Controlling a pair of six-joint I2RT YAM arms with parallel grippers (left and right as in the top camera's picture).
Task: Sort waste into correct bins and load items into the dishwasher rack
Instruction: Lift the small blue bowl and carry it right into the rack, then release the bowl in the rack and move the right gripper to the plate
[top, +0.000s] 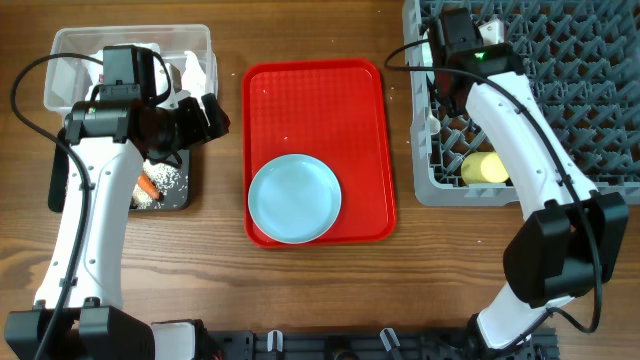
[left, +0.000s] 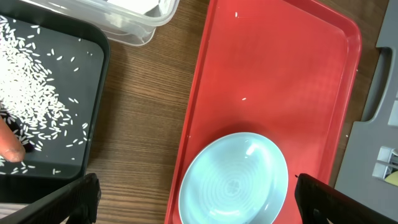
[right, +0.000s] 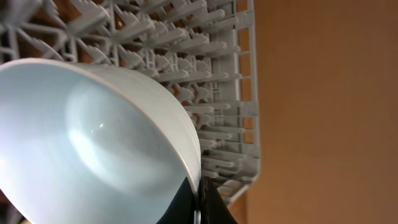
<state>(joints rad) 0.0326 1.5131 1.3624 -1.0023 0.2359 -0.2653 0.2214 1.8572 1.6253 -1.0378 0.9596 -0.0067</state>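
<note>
My right gripper moves down and to its left in the overhead view next and releases the bowl's rim, since empty dishwasher rack pegs lie there beyond the yellow cup.
My left gripper (top: 205, 115) (left: 200, 198) is open and empty. It hangs over the bare wood between the black tray (top: 178, 197) (left: 94, 81) and the red serving tray (top: 315, 100) (left: 273, 74). The black tray holds loose white rice (top: 165, 178) (left: 31, 87) and an orange carrot (top: 146, 186). A large light blue plate (top: 294, 198) (left: 233, 180) lies on the red tray's near end. My right gripper (top: 468, 42) (right: 199, 199) is shut on the rim of a pale blue bowl (right: 93, 137), held tilted over the grey dishwasher rack (top: 580, 100) (right: 217, 93).
The clear tub (top: 70, 45) (left: 137, 25) stands behind the black tray with crumpled white napkins (top: 195, 70) in it. A yellow cup (top: 485, 168) lies in the rack's near left corner. The rack's grey side shows at the right edge of the left wrist view (left: 373, 155).
</note>
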